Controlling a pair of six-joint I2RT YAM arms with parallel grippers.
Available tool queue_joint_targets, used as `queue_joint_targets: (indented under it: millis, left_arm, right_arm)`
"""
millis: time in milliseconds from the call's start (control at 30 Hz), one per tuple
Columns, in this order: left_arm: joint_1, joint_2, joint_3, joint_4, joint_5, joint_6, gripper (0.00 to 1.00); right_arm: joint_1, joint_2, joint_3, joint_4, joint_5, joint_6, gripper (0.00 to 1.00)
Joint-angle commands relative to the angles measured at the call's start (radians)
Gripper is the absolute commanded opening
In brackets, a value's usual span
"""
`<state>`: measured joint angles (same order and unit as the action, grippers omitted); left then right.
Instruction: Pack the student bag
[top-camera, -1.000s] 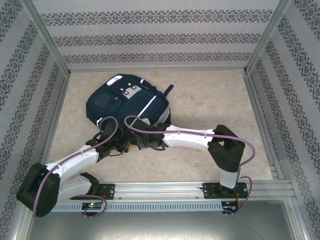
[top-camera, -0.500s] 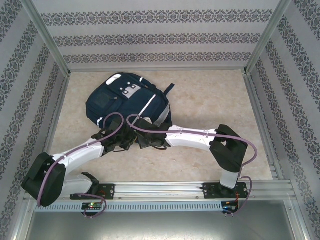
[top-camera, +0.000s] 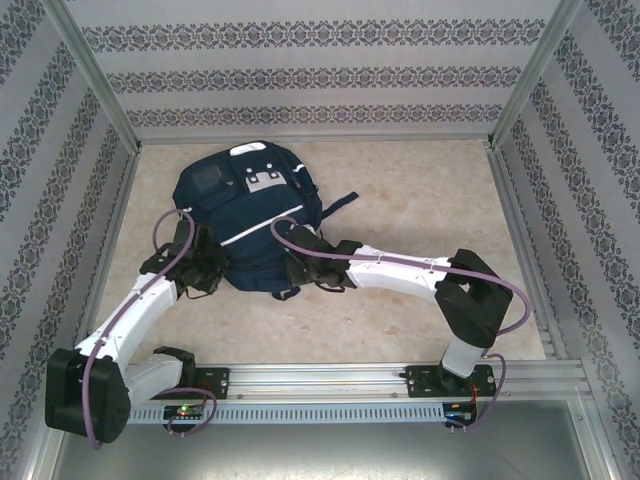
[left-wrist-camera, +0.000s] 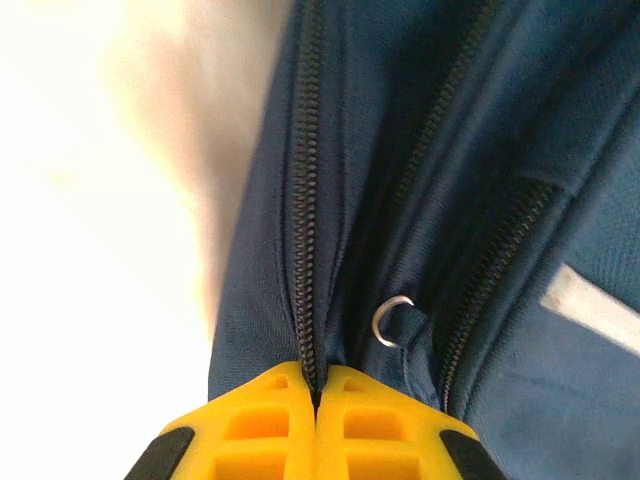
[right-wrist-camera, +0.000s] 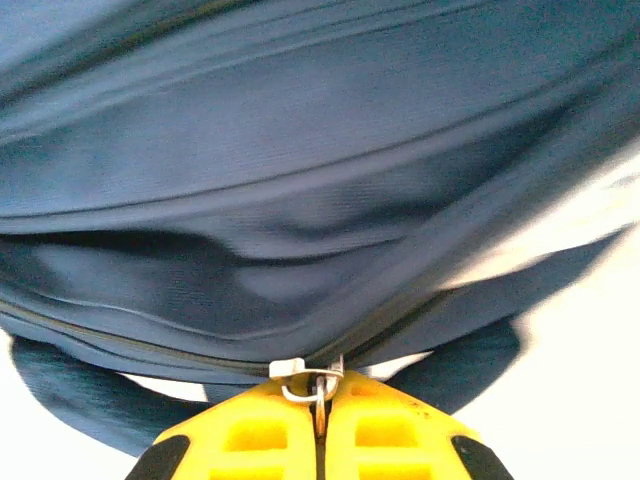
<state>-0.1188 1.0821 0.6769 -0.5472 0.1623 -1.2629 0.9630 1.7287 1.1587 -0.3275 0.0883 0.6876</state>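
My left gripper should next move slightly away from the zipper pull that my right gripper holds, and then it should open to let go of the bag's fabric.
The student bag, navy with white stripes, lies flat on the table at the back left. My left gripper sits at its near left edge. In the left wrist view the yellow fingers are shut on the bag's fabric along a black zipper track, with a small metal ring just right of it. My right gripper is at the bag's near right edge. In the right wrist view it is shut on the metal zipper pull of a long zipper.
A dark strap trails from the bag's right side onto the beige table. Patterned walls and metal frame posts enclose the table on three sides. Bare table lies to the right of the bag.
The left gripper has closed on the bag's zipper edge and its arm has swung left. The bag has shifted back and turned, and the right gripper moved with it.
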Motion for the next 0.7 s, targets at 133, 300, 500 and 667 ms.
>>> queue_joint_targets:
  millis: [133, 300, 500, 667]
  left_arm:
    - [0.241, 0.160, 0.124, -0.083, 0.039, 0.281, 0.00]
    - [0.263, 0.243, 0.239, -0.130, 0.164, 0.364, 0.12]
    - [0.203, 0.099, 0.191, -0.153, 0.211, 0.280, 0.42]
    - [0.048, -0.039, 0.087, -0.089, 0.217, 0.096, 0.47]
  right_arm:
    - [-0.018, -0.023, 0.013, -0.064, 0.032, -0.012, 0.00]
    - [-0.011, -0.001, 0.049, -0.048, 0.001, -0.008, 0.00]
    - [-0.001, 0.030, 0.087, -0.036, -0.022, -0.007, 0.00]
    - [0.004, 0.043, 0.101, -0.021, -0.036, -0.003, 0.00]
